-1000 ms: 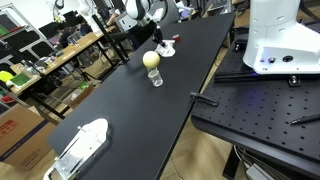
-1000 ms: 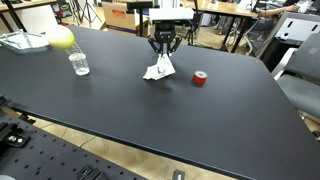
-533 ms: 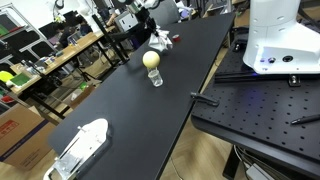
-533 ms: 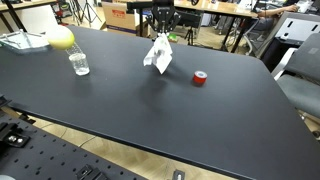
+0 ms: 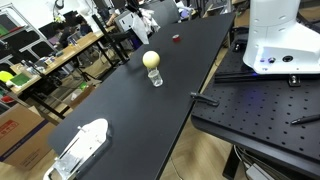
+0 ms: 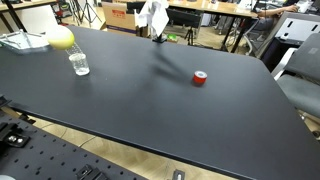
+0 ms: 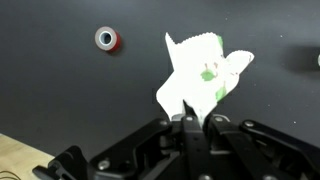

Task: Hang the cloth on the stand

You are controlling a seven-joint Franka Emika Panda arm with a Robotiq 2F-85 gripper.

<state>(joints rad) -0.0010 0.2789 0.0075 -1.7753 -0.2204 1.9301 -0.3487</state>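
Note:
Next, my gripper carries the white cloth mostly sideways to the stand and releases it there. The cloth is still held in my fingers and has yet to be hung on the stand.
A white cloth (image 7: 200, 75) with a green mark hangs from my gripper (image 7: 188, 124), which is shut on its upper edge in the wrist view. In both exterior views the cloth (image 6: 154, 16) (image 5: 140, 20) is lifted well above the black table (image 6: 150, 90), near its far edge. The gripper itself is mostly out of frame above the cloth in those views. Stands show in the background.
A red tape roll (image 6: 200, 78) (image 7: 107, 39) lies on the table. A glass with a yellow ball on it (image 5: 153, 67) (image 6: 79, 62) stands toward one end. A white tray (image 5: 82, 145) sits at the near end. Desks and clutter lie beyond the far edge.
The gripper has lifted the cloth off the table and carried it up and toward the far edge. The tape roll and glass have not moved.

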